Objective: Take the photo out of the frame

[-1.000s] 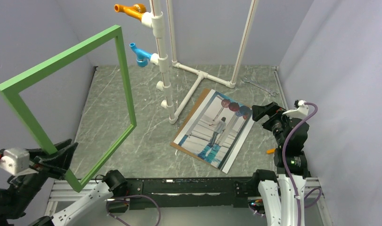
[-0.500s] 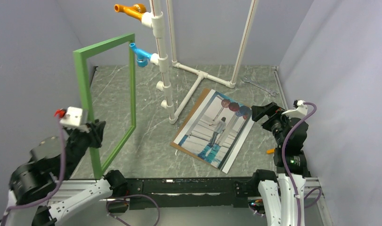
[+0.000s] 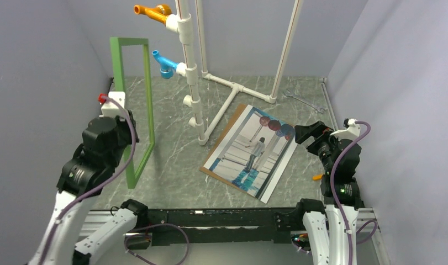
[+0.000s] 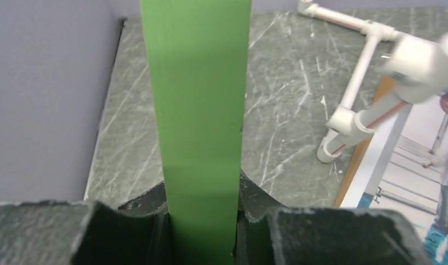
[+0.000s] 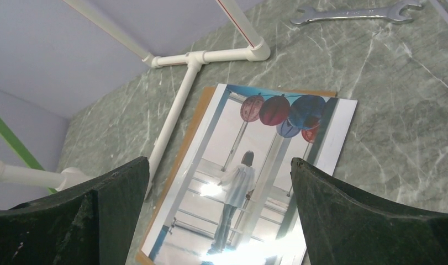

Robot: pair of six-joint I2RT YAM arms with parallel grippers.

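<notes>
I need to lower and turn my left gripper and release the upright frame flat on the clear tabletop beside the white pipe stand, since that lies below.
The green frame [image 3: 147,96] stands upright at the left, empty, its lower corner near the table. My left gripper [image 3: 124,132] is shut on one green rail [image 4: 199,110], which fills the gap between the fingers in the left wrist view. The photo [image 3: 253,149] lies flat on the table at centre right, on top of a brown backing board [image 3: 224,132] whose edge shows along its left side. My right gripper [image 3: 305,132] is open and empty, hovering just right of the photo's upper right corner; the photo [image 5: 249,171] shows between its fingers.
A white pipe stand [image 3: 195,72] with orange [image 3: 152,12] and blue [image 3: 165,63] fittings rises behind the photo, its base pipes [image 3: 232,91] on the table. A wrench [image 3: 303,99] lies at the back right. Grey walls close in left, right and behind.
My left arm has swung the frame from a tilted spread at the far left to upright and edge-on, further back and lower. The right arm and the photo have not moved.
</notes>
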